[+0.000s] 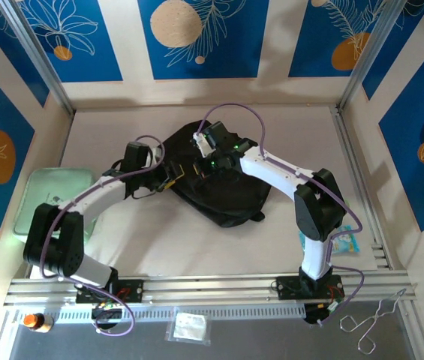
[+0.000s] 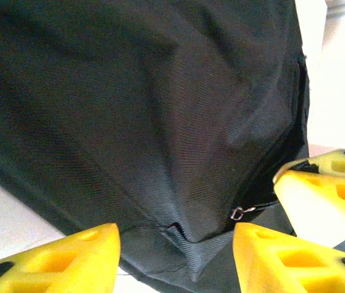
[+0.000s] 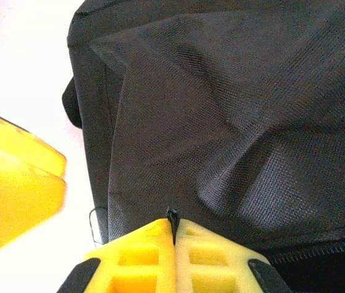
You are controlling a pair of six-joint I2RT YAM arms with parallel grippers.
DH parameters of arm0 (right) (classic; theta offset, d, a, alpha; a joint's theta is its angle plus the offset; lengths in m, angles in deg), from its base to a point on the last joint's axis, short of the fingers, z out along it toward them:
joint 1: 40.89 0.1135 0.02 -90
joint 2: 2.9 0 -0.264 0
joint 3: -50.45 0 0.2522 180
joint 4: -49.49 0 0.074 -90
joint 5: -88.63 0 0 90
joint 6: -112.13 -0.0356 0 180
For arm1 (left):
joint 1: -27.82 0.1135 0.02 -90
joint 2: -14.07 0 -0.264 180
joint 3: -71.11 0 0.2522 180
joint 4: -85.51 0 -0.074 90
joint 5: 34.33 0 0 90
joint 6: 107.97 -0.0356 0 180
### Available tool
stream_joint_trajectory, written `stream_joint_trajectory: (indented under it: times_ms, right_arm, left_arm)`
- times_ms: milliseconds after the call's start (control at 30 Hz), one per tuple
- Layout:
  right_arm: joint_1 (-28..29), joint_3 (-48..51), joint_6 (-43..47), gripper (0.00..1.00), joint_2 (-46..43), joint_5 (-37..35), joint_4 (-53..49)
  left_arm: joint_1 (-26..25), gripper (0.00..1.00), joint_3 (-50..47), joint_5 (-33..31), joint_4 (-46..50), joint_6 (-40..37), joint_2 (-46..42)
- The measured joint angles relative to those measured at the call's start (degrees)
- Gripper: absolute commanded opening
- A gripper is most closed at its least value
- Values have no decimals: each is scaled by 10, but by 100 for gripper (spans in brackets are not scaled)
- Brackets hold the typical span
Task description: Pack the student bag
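The zipper gapes beside the tab. The right gripper moves along the zipper line [image 3: 319, 250] toward the bag's edge on that arm's side and releases it next.
The student bag [image 1: 227, 191] is a large black fabric backpack lying flat mid-table. My left gripper [image 1: 175, 178] sits at its left edge. In the left wrist view its yellow fingers [image 2: 68, 256] stand apart, open, either side of a raised fold of the bag's fabric [image 2: 190, 244] without pinching it. A metal zipper slider [image 2: 239, 212] shows just to the right. My right gripper [image 1: 204, 154] is over the bag's upper left part. In the right wrist view it [image 3: 173, 223] is shut on a thin black tab of the bag, beside the zipper line [image 3: 319, 250].
A pale green tray [image 1: 50, 199] lies at the left by the left arm. A small light packet [image 1: 343, 241] is near the right arm's base. On the front rail sit an orange-capped bottle [image 1: 35, 322], a plastic pouch [image 1: 189, 328] and metal tongs [image 1: 373, 322].
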Motion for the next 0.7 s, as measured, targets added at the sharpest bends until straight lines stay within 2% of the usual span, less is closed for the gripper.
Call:
stream_joint_trajectory:
  times_ms: [233,467,700]
  right_arm:
    - [-5,7,-12,0,0,10,5]
    - [-8,20,-23,0,-3,6,11]
    - [-41,30,-68,0,-7,-32,10]
  left_arm:
    - [-21,31,0,17,-42,33,53]
    - [-25,0,4,21,-58,44,72]
    - [-25,0,5,21,-61,41,78]
